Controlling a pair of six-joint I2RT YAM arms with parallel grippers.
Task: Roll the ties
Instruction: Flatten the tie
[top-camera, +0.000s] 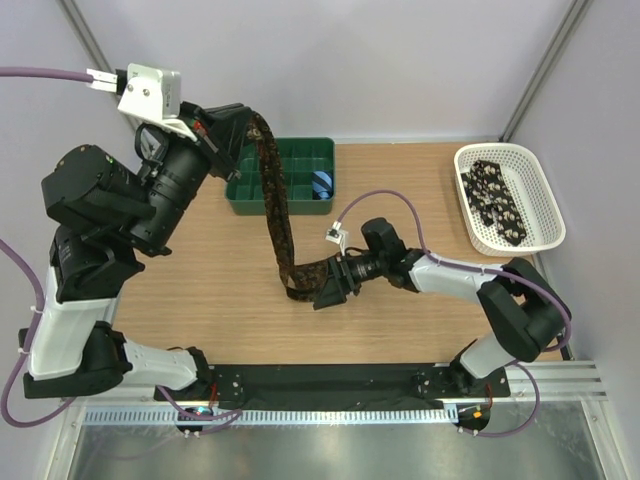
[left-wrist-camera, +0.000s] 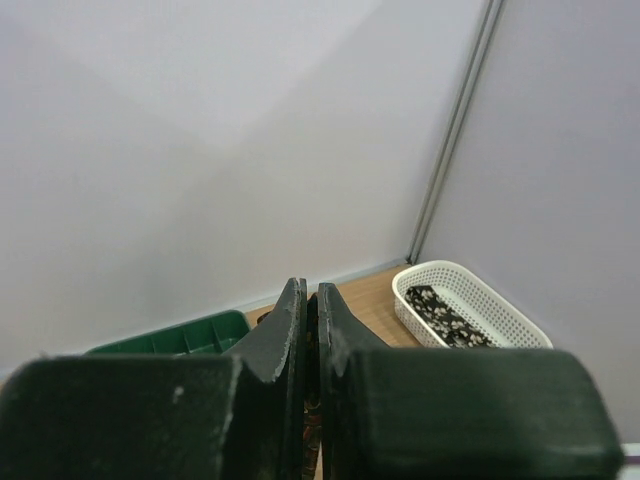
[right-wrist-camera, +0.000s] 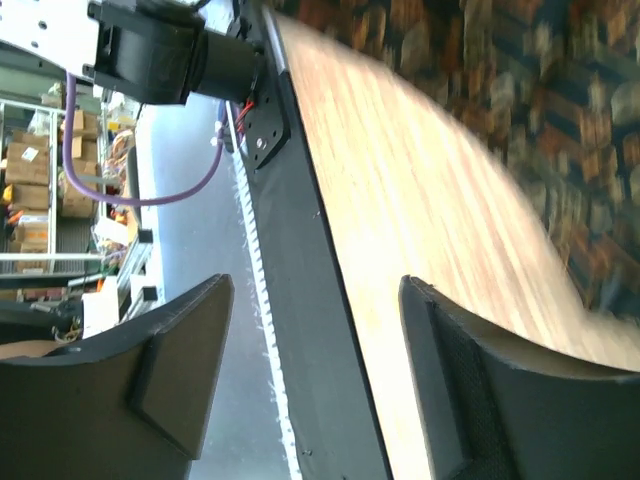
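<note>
My right gripper slides outward and to the left in the overhead view onto the tie's lower bend next, because its open fingers are still empty.
A dark brown tie with tan-orange speckles hangs from my raised left gripper down to the table. Its lower end curls on the wood at the centre. The left wrist view shows the left gripper shut on the tie, a thin strip of fabric between the fingers. My right gripper lies low on the table beside that lower end. It stands open with nothing between its fingers, and the tie is a blur beyond them. A black tie with pale spots lies in the white basket.
A green compartment tray at the back centre holds a small blue striped roll, and the hanging tie crosses in front of it. The white basket stands at the far right. A black strip runs along the table's near edge.
</note>
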